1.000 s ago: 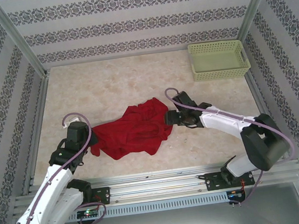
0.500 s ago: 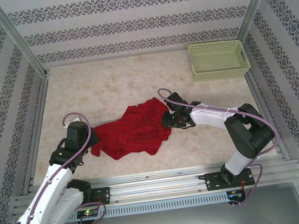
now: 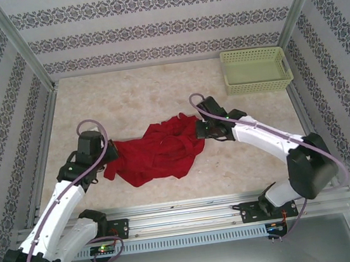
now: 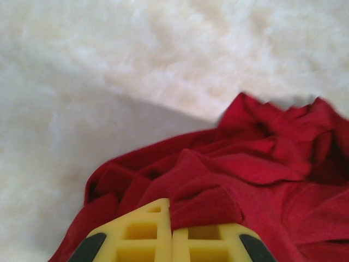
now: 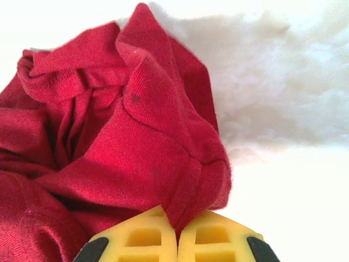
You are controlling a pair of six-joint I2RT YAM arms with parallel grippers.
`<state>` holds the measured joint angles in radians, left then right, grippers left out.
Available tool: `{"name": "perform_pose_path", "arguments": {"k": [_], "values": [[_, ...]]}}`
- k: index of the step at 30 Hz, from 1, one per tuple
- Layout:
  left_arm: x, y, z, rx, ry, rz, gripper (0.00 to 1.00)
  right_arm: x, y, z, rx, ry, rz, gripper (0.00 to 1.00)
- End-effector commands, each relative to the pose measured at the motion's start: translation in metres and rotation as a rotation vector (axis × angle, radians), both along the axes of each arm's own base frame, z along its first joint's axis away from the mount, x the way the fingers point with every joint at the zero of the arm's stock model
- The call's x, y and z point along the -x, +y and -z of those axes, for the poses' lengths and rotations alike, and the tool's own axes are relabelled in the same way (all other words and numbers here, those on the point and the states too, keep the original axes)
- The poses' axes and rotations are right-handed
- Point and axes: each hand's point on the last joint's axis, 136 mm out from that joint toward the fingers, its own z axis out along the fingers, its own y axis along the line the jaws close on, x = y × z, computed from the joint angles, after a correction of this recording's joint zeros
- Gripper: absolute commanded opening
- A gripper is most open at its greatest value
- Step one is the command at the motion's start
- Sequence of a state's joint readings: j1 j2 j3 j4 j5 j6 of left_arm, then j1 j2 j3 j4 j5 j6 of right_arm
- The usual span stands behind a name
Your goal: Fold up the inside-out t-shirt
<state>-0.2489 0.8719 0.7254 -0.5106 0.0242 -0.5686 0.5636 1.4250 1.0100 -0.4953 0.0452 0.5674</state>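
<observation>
The bunched corner goes over empty table next as my right gripper pulls it away from my left gripper to spread the crumpled t-shirt. Then my right gripper opens.
The inside-out t-shirt (image 3: pixel 155 152) lies crumpled in a red heap on the pale table, between the two arms. My left gripper (image 3: pixel 109 153) is at its left edge, shut on a fold of the t-shirt (image 4: pixel 212 207); the yellow fingers (image 4: pixel 142 234) press together with cloth pinched between them. My right gripper (image 3: pixel 202 129) is at the heap's right edge, shut on a bunched corner of the t-shirt (image 5: pixel 163 158), which rises out of the closed yellow fingers (image 5: pixel 218 240). No neck trim or sleeve can be made out in the bundle.
A pale green lattice basket (image 3: pixel 255 68) stands at the back right corner. Patterned walls and metal frame posts enclose the table (image 3: pixel 132 98) on three sides. Bare tabletop lies behind the shirt and to its right.
The right gripper has moved a little back and up with its corner of the shirt. The left gripper has shifted slightly backward and right, lifting the left edge. The heap has spread slightly.
</observation>
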Motion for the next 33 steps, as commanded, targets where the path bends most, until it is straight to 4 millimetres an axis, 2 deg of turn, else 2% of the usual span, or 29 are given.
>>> {"name": "perform_pose_path", "arguments": {"k": [1,3,5,7,8,10,11,15,18,20,22,24,29,33], "values": [[-0.022,-0.003,-0.062,-0.001,-0.144,0.029,0.0,-0.006,-0.027,-0.06,0.05,-0.149,0.05,0.0],[-0.031,-0.002,-0.097,-0.009,-0.222,0.019,0.0,-0.004,-0.036,-0.095,0.031,-0.242,0.064,0.0],[-0.035,0.0,-0.123,-0.006,-0.293,0.009,0.0,0.0,-0.044,-0.118,0.011,-0.306,0.077,0.0],[-0.036,-0.005,-0.135,0.007,-0.33,0.039,0.0,0.007,-0.049,-0.126,-0.012,-0.324,0.085,0.0],[-0.037,-0.012,-0.133,0.015,-0.325,0.073,0.0,0.011,-0.051,-0.124,-0.02,-0.318,0.089,0.0],[-0.036,-0.02,-0.114,0.03,-0.272,0.117,0.0,0.02,-0.054,-0.108,-0.033,-0.286,0.098,0.0],[-0.034,-0.023,-0.098,0.038,-0.233,0.129,0.0,0.024,-0.054,-0.094,-0.043,-0.257,0.105,0.01],[-0.017,-0.03,-0.029,0.085,-0.072,0.154,0.0,0.045,-0.053,-0.019,-0.088,-0.102,0.148,0.01],[-0.003,-0.04,0.012,0.14,0.029,0.188,0.0,0.059,-0.053,0.025,-0.115,-0.006,0.188,0.03],[0.004,-0.046,0.033,0.178,0.077,0.208,0.0,0.066,-0.057,0.047,-0.114,0.042,0.22,0.05],[0.009,-0.05,0.046,0.194,0.11,0.222,0.0,0.069,-0.06,0.056,-0.108,0.069,0.233,0.1],[0.013,-0.051,0.051,0.195,0.127,0.233,0.0,0.07,-0.061,0.059,-0.108,0.084,0.235,0.17],[0.011,-0.049,0.048,0.184,0.117,0.231,0.0,0.067,-0.06,0.051,-0.126,0.068,0.227,0.36],[0.01,-0.049,0.046,0.182,0.111,0.227,0.0,0.066,-0.063,0.053,-0.11,0.075,0.235,0.4]]}}
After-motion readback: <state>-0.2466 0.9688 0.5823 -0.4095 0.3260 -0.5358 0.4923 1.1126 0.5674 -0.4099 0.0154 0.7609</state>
